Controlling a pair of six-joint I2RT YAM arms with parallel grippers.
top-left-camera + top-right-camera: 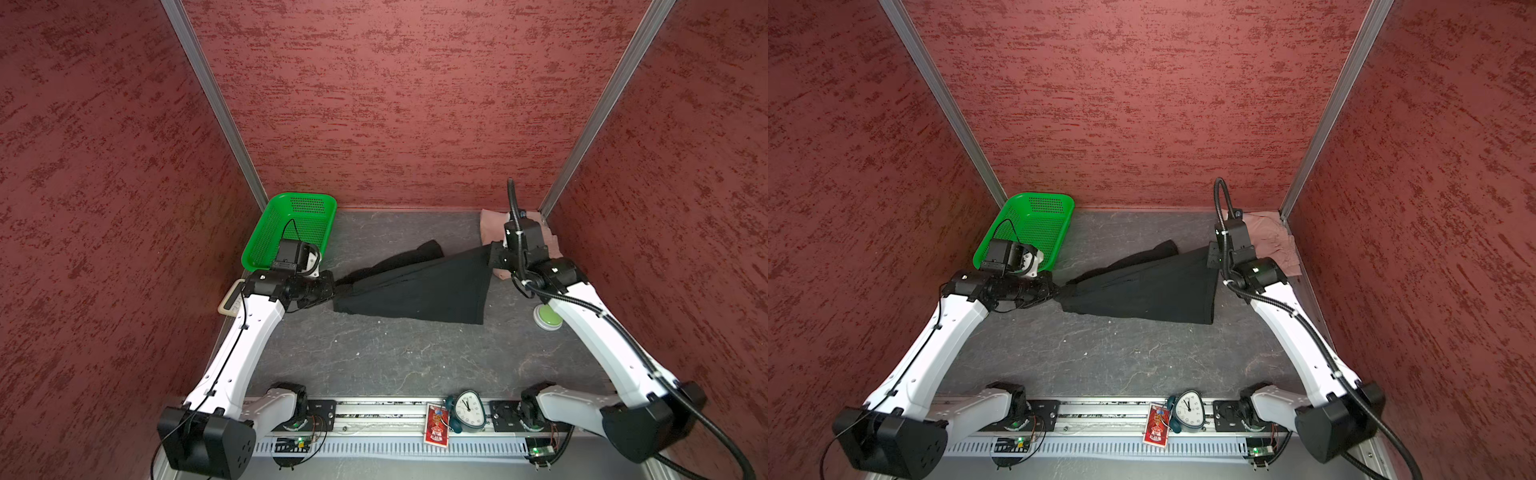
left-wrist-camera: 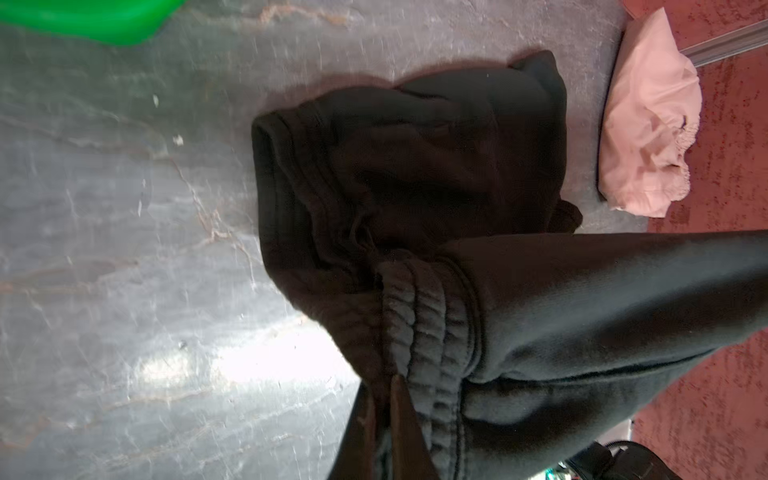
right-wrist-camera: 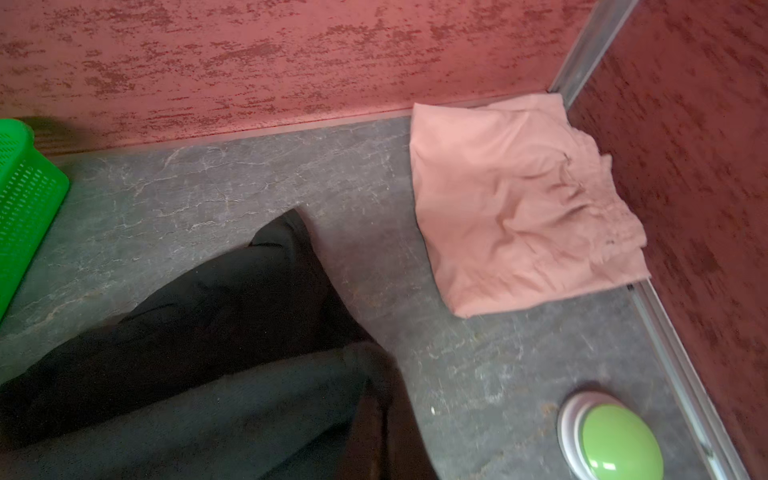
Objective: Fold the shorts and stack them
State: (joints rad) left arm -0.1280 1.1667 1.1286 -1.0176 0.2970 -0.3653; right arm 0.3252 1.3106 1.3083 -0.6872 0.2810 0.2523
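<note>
My left gripper carries the gathered waistband [image 2: 424,324] outward and down next and releases it over the shorts' far waist edge [image 2: 278,152], which lies uncovered there.
The black shorts [image 1: 415,286] hang stretched between my two grippers, lower edge resting on the grey table, one leg trailing toward the back. My left gripper [image 1: 332,286] is shut on the gathered waistband [image 2: 424,324]; in the left wrist view my left gripper [image 2: 381,382] pinches the black cloth. My right gripper [image 1: 492,253] is shut on the opposite corner, and the right wrist view shows this gripper [image 3: 374,386] pinching the edge of the black shorts [image 3: 208,332]. The pink shorts [image 3: 519,208] lie folded in the back right corner, partly hidden behind my right wrist in both top views [image 1: 1275,241].
A green mesh basket [image 1: 270,224] stands at the back left, just behind my left wrist. A green push button [image 1: 548,318] sits by the right wall under my right arm. A small clock [image 1: 469,409] and a red card [image 1: 436,428] lie on the front rail.
</note>
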